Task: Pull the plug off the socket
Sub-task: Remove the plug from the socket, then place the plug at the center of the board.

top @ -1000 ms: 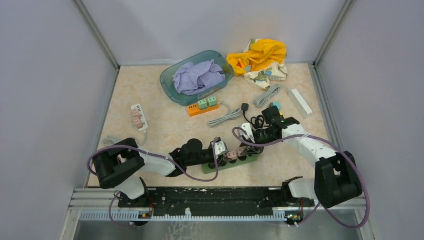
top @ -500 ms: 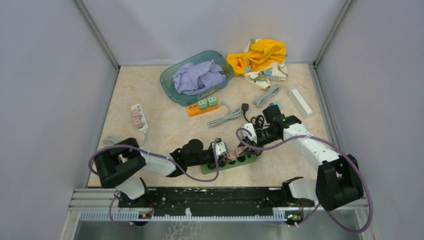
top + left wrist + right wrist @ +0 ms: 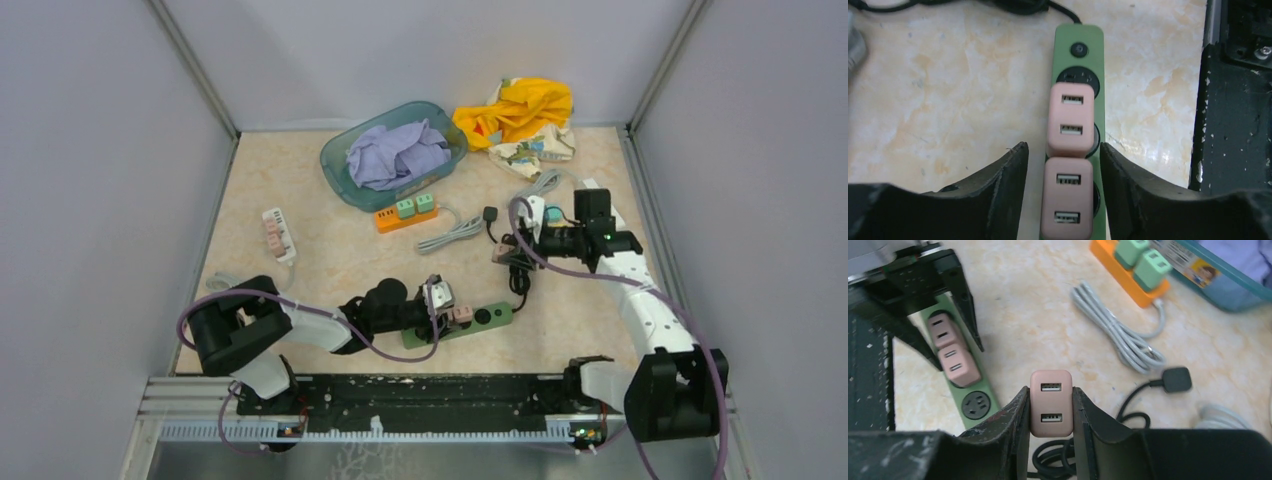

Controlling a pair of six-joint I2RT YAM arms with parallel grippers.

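Next, my right gripper will shift right in the top view to clear tabletop past the coiled cable [image 3: 518, 275], descend and release the plug, since that tabletop lies below it.
The green power strip [image 3: 485, 319] lies near the table's front, and two pink plugs [image 3: 1071, 120] [image 3: 1068, 197] sit in its sockets. My left gripper [image 3: 1062, 146] straddles the strip at the nearer plug; it is open, with a gap on each side. A third pink plug [image 3: 1051, 402] is clamped in my shut right gripper [image 3: 1050, 390], lifted off the strip and held above the coiled black cable [image 3: 518, 275] at the right. One socket [image 3: 975, 405] on the strip stands empty.
At the back stands a teal basket [image 3: 336, 170] of purple cloth, with an orange strip [image 3: 405, 213] carrying green plugs in front. A white strip [image 3: 278, 235] lies left, a grey cable [image 3: 450, 235] in the middle, and yellow cloth [image 3: 520, 110] in the back right.
My right gripper pulled the pink plug out of the green strip and carried it up and back to the right. The left gripper's jaws parted slightly around the strip.
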